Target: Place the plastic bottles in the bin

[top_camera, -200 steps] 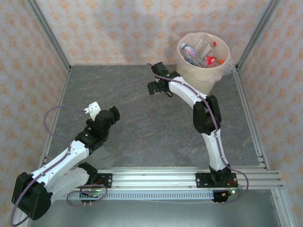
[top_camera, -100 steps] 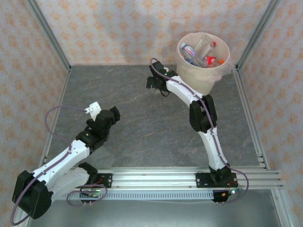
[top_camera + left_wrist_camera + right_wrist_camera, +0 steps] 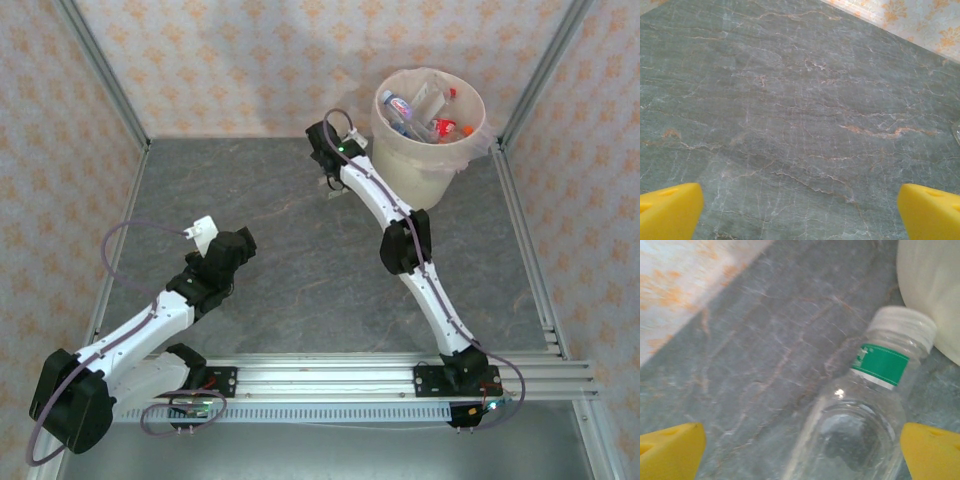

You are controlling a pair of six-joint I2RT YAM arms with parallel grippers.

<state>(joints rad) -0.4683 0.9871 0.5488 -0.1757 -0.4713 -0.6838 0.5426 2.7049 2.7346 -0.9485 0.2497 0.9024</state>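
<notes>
My right gripper moves down, back and away from the bin [image 3: 425, 165] next, turning over the clear bottle's body [image 3: 335, 188].
In the right wrist view a clear plastic bottle [image 3: 860, 415] with a green label and a white cap lies on the grey table, its cap toward the bin [image 3: 932, 290]. My right gripper [image 3: 802, 452] is open, and the bottle lies between its yellow fingertips [image 3: 670, 447], nearer the right one, ungripped. From above, the right gripper [image 3: 328, 180] hangs just left of the cream bin [image 3: 425, 165], which holds several bottles [image 3: 430, 122]. My left gripper [image 3: 800, 210] is open over bare table; seen from above, the left gripper [image 3: 207, 233] is at the table's left.
Metal frame posts and patterned walls close in the grey stone-look table [image 3: 290, 260] on three sides. A rail [image 3: 330, 375] with both arm bases runs along the near edge.
The right arm has stretched out and swung its gripper farther back and slightly left, away from the bin. The left arm has barely shifted.
</notes>
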